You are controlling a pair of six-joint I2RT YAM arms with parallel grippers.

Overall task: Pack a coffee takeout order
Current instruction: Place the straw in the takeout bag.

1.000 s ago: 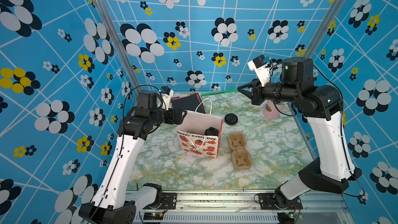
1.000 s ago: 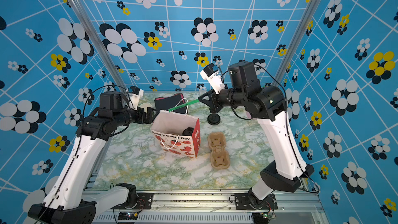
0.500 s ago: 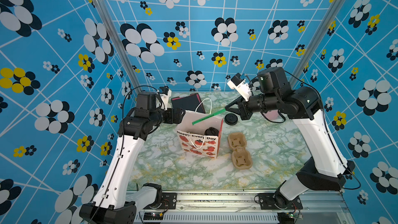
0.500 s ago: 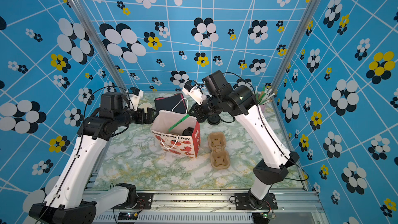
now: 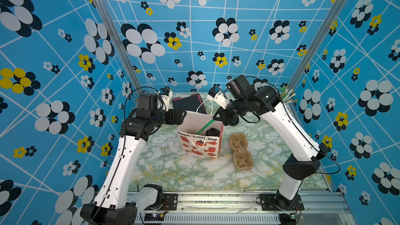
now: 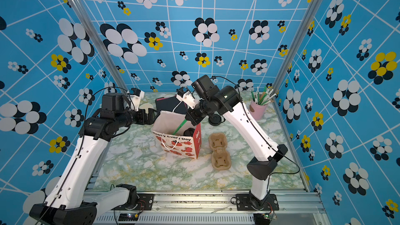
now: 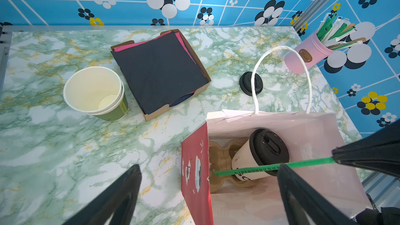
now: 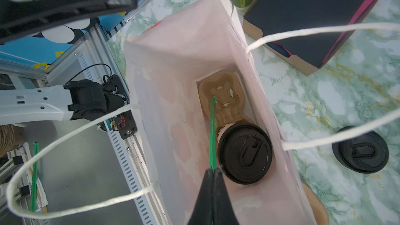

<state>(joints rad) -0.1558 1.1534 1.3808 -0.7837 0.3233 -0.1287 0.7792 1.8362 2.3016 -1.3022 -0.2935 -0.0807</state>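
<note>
The carrier's empty hollow (image 8: 224, 89) lies below the green wrapped stick (image 8: 212, 130), open beside the lidded cup, so my right gripper next needs to lower the stick tip-first into it and release.
The white paper cup (image 7: 244, 161) with its black lid (image 8: 244, 152) sits in a brown carrier (image 8: 223, 96) at the bottom of the open paper bag (image 5: 200, 146). My right gripper (image 8: 213, 170) is shut on a green wrapped stick (image 8: 212, 130) and holds it over the bag's mouth, its far end down beside the cup. My left gripper (image 7: 210, 166) is open and hovers above and beside the bag's left side. The black napkin (image 7: 160, 70) lies on top of a stack in a cardboard tray behind the bag.
Green paper cups (image 7: 95, 91) stand stacked at the back left. A loose black lid (image 7: 245, 83) lies behind the bag. A pink holder of sticks (image 6: 258, 109) stands at the back right. A second brown carrier (image 5: 240, 153) lies right of the bag.
My right arm swung left from the pink holder to the bag, carrying the green stick, and lowered its end inside. The left arm has not moved.
</note>
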